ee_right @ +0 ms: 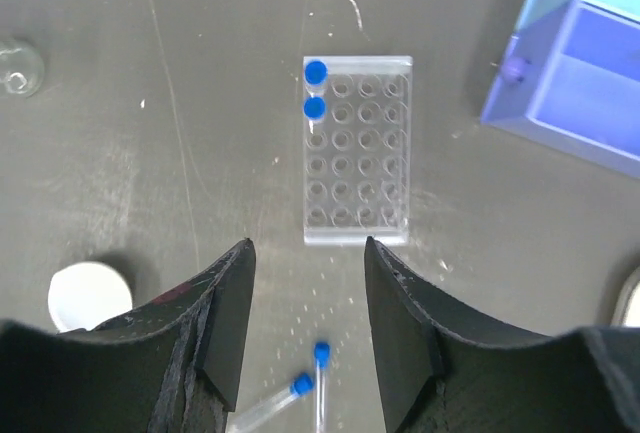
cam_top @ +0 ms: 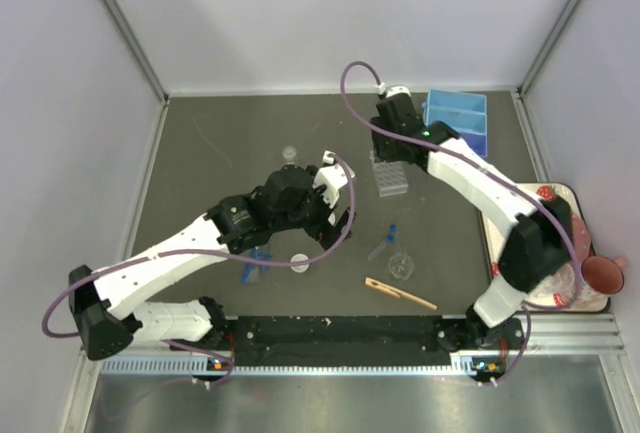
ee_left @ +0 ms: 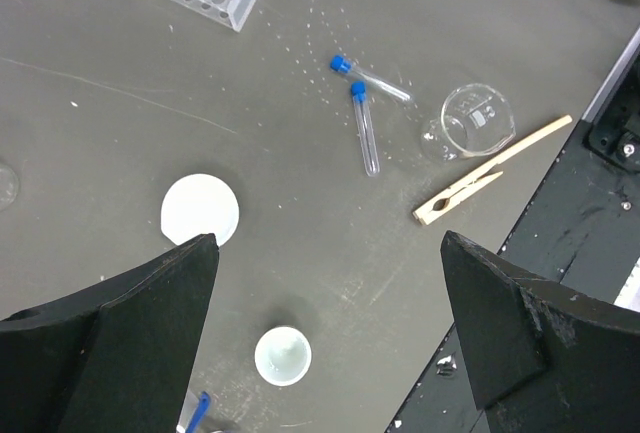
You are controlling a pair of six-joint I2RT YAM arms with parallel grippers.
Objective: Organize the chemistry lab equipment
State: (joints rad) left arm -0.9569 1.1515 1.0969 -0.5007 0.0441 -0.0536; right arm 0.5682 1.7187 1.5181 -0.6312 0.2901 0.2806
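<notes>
My left gripper will descend across to its right in the top view, onto the clear body of the nearer loose tube below, free of the other loose tube.
The clear tube rack [ee_right: 357, 153] stands on the dark table with two blue-capped tubes [ee_right: 315, 90] upright in its far left holes. My right gripper [ee_right: 305, 253] hovers above the rack's near end [cam_top: 390, 175], open, nothing between its fingers. Two more capped tubes [ee_left: 365, 128] lie loose beside a tiny glass beaker [ee_left: 478, 118] and the wooden clip [ee_left: 490, 173]. My left gripper [ee_left: 330, 293] hangs wide open and empty over a small white round dish [ee_left: 283, 355]. A flat white dish [ee_left: 200, 210] lies beyond it. The blue tweezers [cam_top: 250, 268] lie under the left arm.
A blue divided bin [cam_top: 460, 118] sits at the back right. Another small glass beaker [cam_top: 290, 153] stands at the back, left of the rack. The strawberry-print tray [cam_top: 545, 193] with a pink cup [cam_top: 605, 273] lies along the right edge. A black rail [cam_top: 340, 331] runs along the near edge.
</notes>
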